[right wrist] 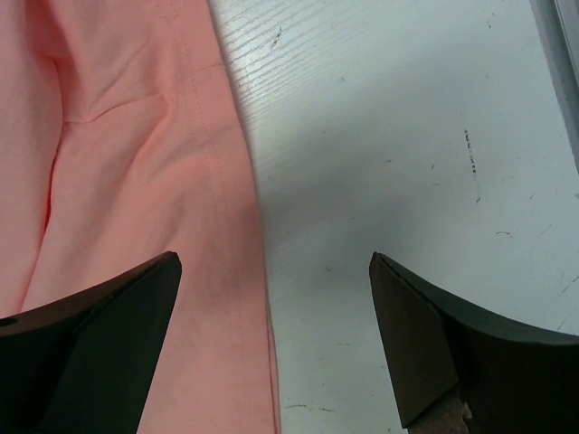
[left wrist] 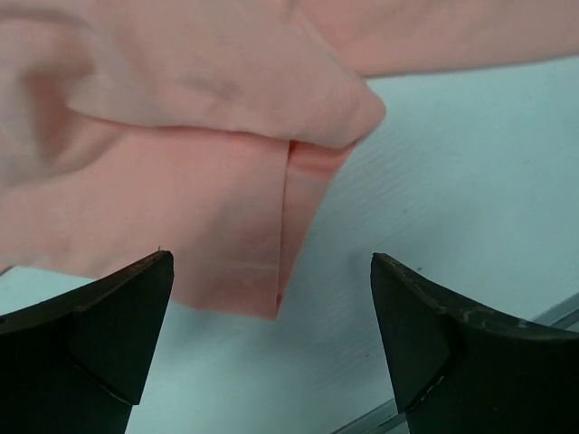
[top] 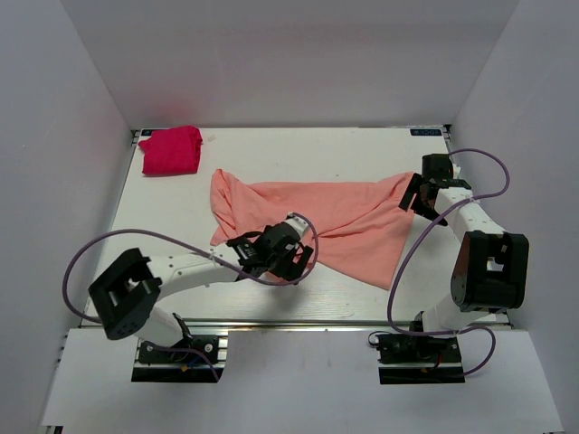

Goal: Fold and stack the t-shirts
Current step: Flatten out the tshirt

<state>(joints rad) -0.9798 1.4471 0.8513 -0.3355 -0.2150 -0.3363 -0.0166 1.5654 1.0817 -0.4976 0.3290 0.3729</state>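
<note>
The near corner of the salmon shirt's folded point(left wrist: 270, 307) sleeve hem is already between my left gripper's open fingers, so that gripper needs to lower onto it next.
The salmon-pink t-shirt point(top: 348, 217) lies spread and wrinkled across the middle of the white table. A magenta-red t-shirt point(top: 170, 150) sits as a folded bundle in the far left corner. My left gripper point(top: 294, 262) is at the salmon shirt's near edge and stands open. In the left wrist view a folded sleeve hem point(left wrist: 226, 208) lies on the table just ahead of the gripper point(left wrist: 270, 271), with nothing pinched. My right gripper point(top: 423, 206) hovers open over the shirt's right corner. In the right wrist view the shirt's hemmed edge point(right wrist: 163, 181) runs between its open fingers point(right wrist: 99, 344).
Grey enclosure walls point(top: 54, 163) close in the table on the left, right and back. A metal rail point(top: 298, 323) runs along the near edge. Purple cables point(top: 99, 249) loop beside both arms. Bare white tabletop point(right wrist: 407, 136) shows to the right of the shirt.
</note>
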